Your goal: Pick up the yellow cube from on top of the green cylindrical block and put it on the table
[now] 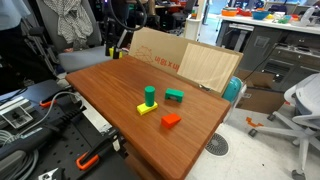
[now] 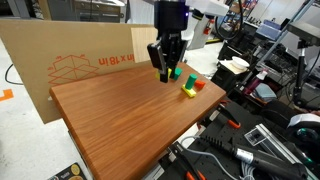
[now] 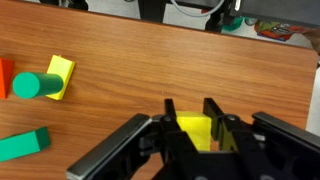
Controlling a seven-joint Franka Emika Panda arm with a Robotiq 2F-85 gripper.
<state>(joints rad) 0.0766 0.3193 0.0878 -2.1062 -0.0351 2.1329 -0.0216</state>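
Note:
The wood below is bare and clear of the green cylindrical block, so next I need to lower my gripper until the yellow cube sits on the tabletop, then let it go.
My gripper is shut on the yellow cube, which sits between the two black fingers above the table. The green cylindrical block stands on a flatter yellow base block at the left of the wrist view, well apart from the gripper, and its top is bare. In both exterior views the gripper hangs low over the far part of the table. The cylinder also shows there.
A flat green block and a red block lie near the cylinder. A large cardboard box stands against the table's far edge. Cables and tools lie beside the table.

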